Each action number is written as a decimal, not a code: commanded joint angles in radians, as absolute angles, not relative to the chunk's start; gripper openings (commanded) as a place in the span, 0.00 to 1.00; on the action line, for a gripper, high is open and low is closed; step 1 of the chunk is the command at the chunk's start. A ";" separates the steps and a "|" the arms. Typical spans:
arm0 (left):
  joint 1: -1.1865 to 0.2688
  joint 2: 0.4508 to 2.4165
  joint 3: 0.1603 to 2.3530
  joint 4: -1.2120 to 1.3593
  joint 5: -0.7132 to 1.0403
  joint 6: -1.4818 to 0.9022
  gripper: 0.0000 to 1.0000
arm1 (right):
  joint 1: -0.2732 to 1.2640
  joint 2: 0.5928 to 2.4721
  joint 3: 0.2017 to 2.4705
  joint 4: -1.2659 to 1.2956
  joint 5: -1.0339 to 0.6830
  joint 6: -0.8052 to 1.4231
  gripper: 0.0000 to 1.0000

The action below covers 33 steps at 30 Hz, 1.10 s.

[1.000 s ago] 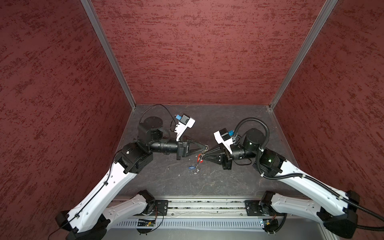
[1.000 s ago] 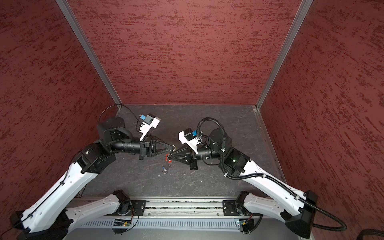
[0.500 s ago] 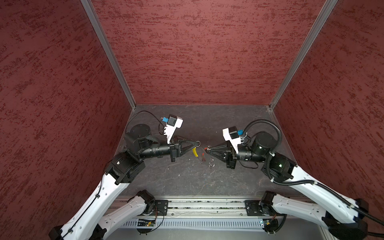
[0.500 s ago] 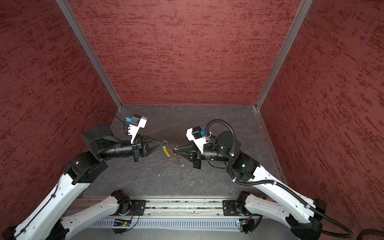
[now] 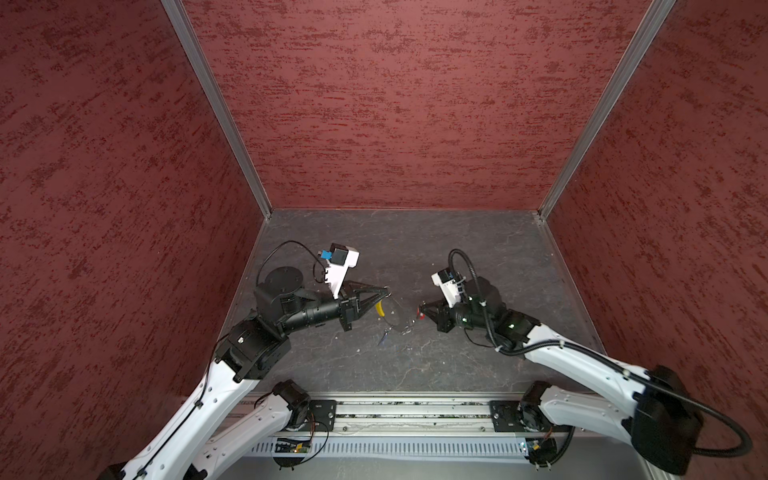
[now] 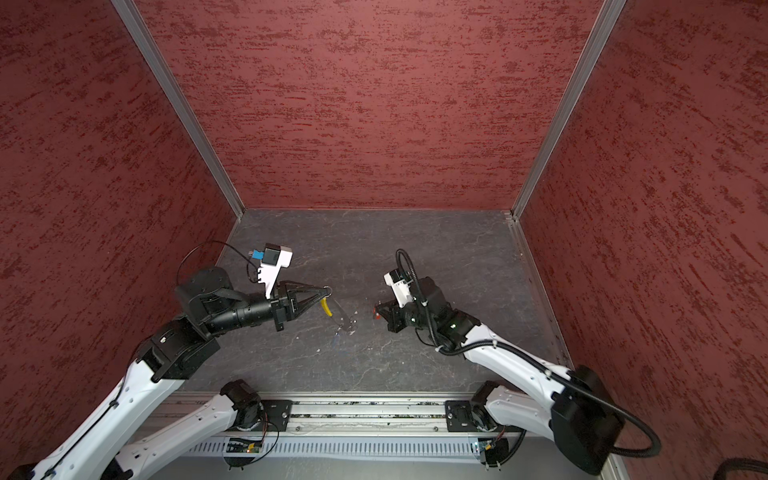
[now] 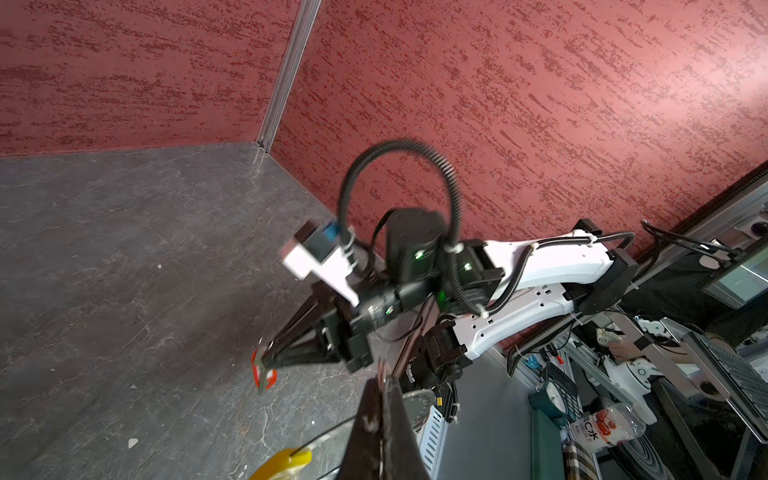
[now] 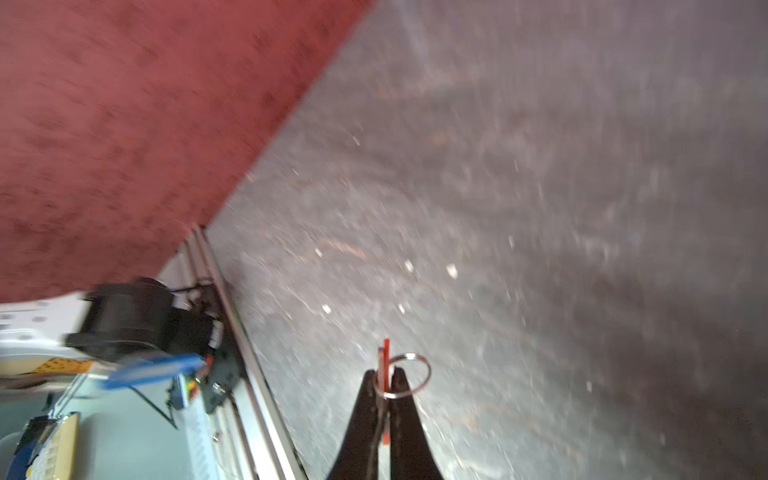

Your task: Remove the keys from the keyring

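The red tag hangs apart from the keyring, so the robot's right gripper next needs to go down to the bare floor beneath it, away from the keyring, and let go of the red-tagged key [image 8: 386, 357].
My left gripper [image 5: 388, 293] is shut on the keyring [image 5: 395, 322], a thin silver-grey wire loop with a curved yellow section [image 5: 380, 309] that hangs below the fingertips; the yellow section [image 7: 286, 461] also shows in the left wrist view. A blue-tagged key [image 5: 382, 339] dangles at the loop's low end, well above the floor. To the right, my right gripper [image 5: 422, 311] is shut on the red-tagged key [image 8: 386, 357], which carries a small silver ring [image 8: 417, 362]. The red tag [image 7: 264, 374] hangs apart from the loop, and I see no link between them.
The dark grey floor [image 5: 407, 249] is boxed in by red walls on three sides. A metal rail [image 5: 415, 411] with both arm bases runs along the near edge. Small white specks lie on the floor.
The two grippers, close together a second ago, have drawn apart. The red-tagged key went right with the right gripper; the loop stayed with the left.
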State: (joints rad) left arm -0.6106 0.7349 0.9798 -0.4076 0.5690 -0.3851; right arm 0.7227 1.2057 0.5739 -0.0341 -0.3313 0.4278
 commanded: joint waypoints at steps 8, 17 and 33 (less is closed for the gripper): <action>-0.617 0.736 0.928 -0.278 0.552 -0.411 0.00 | 0.678 1.399 0.496 0.068 -0.170 0.572 0.00; -0.619 0.741 0.914 -0.272 0.551 -0.422 0.00 | 0.665 1.363 0.501 0.041 -0.155 0.581 0.32; -0.644 0.806 1.001 -0.336 0.472 -0.410 0.00 | 0.667 0.925 0.816 0.004 -0.395 0.369 0.58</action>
State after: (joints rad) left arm -0.6346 0.8005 0.9546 -0.3370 0.5114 -0.4141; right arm 0.6659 0.9607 0.7681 -0.0349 -0.2943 0.4408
